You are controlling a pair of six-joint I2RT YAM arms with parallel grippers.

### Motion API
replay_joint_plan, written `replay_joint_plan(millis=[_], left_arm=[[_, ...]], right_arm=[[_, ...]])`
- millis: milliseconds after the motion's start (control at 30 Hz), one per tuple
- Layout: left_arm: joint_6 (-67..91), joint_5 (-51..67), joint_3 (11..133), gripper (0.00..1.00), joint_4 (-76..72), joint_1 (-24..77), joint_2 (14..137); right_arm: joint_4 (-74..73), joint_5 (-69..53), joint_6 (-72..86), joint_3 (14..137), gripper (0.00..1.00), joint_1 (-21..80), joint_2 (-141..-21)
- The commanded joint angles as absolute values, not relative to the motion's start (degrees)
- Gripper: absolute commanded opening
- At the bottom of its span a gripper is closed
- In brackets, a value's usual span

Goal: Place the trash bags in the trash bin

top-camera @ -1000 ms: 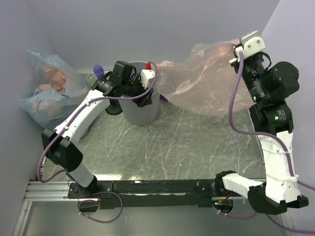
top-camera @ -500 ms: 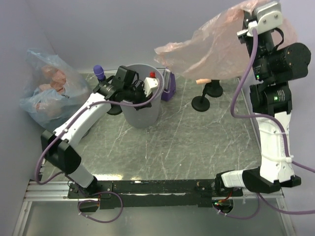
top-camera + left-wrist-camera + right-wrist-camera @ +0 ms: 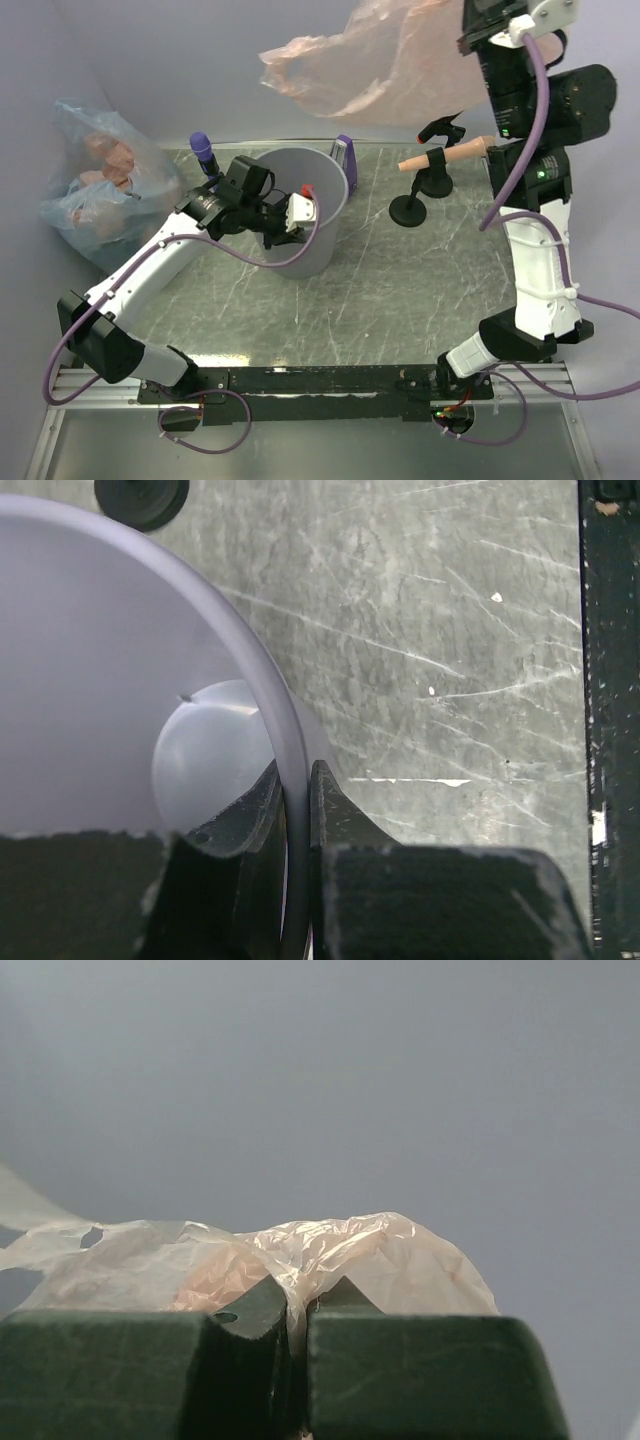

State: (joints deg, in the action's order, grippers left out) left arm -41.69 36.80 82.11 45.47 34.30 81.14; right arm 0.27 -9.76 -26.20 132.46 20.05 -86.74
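The open tabletop lies back of my gripper toward the bar, so my left gripper will next pull the trash bin (image 3: 325,235) back a little and let go of the trash bin's rim.
The grey round trash bin (image 3: 325,235) sits mid-table, its mouth facing up. My left gripper (image 3: 283,222) is shut on its rim, one finger inside and one outside; the rim (image 3: 285,735) runs between the fingers in the left wrist view, and the bin's inside looks empty. My right gripper (image 3: 480,22) is high at the top right, shut on a thin pink trash bag (image 3: 385,65) that hangs in the air above the table; the bag (image 3: 340,1255) bunches over the fingers in the right wrist view. A clear blue trash bag (image 3: 95,180) with pinkish contents rests at the far left.
A small purple box (image 3: 345,155) stands behind the bin. A purple-capped object (image 3: 204,150) stands left of the bin. Two black round-based stands (image 3: 411,208), one bearing a tan finger-like piece (image 3: 455,152), are right of the bin. A black rail (image 3: 320,380) runs along the near edge.
My right gripper has lifted the pink bag from the table's back right high into the air and carried it leftwards. My left gripper has tilted the bin and pulled it slightly nearer.
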Motion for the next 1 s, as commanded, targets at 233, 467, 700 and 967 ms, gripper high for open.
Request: replay_joint_plan(millis=[233,467,700,967], left_arm=[[-51.41,41.75,84.2,0.01,47.19,37.97,78.14],[-56.07,41.05,83.85,0.01,47.47,38.32,74.89],[-58.26,40.61,80.6,0.04,45.26,38.67,72.34],[-54.95,33.15,79.63,0.4,43.34,38.67,67.77]], right_arm=[[3.52,-9.5,-23.73,132.19,0.0,23.82,-89.39],[2.73,-8.79,-21.01,131.84,0.0,23.91,-90.35],[2.11,-9.23,-18.29,130.43,0.0,23.91,-90.79],[1.41,-9.49,-17.75,130.08,0.0,25.22,-91.41]])
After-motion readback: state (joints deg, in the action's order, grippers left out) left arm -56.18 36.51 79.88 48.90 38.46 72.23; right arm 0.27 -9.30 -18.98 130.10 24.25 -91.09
